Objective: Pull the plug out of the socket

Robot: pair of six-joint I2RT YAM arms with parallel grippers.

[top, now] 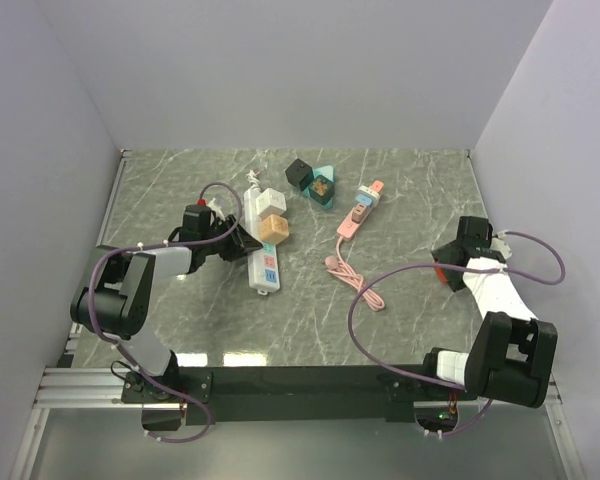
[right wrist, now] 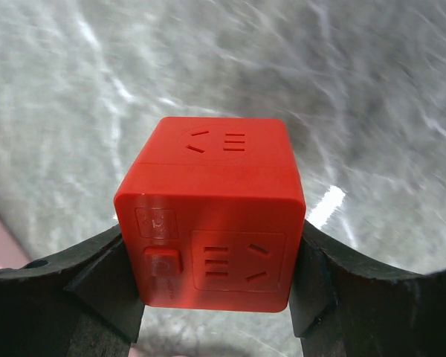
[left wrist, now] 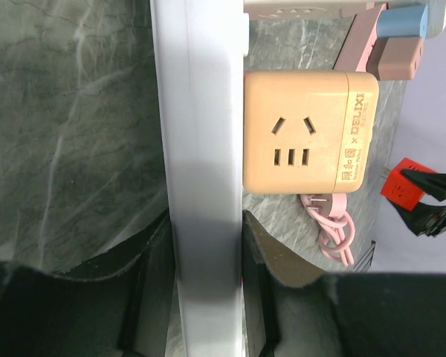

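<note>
My right gripper will next carry the red cube outward, lower it onto bare tabletop toward the back wall and release it.
The socket is a long white power strip at the left-middle of the table. A tan cube adapter and a white one sit plugged into it. My left gripper is shut on the strip's sides, just short of the tan cube. The plug is a red cube adapter, also seen in the left wrist view. It is held between the fingers of my right gripper at the table's right side, well apart from the strip.
A black cube and a teal adapter lie behind the strip. A pink adapter with a coiled pink cable lies mid-table. Grey walls close in the left, back and right sides.
</note>
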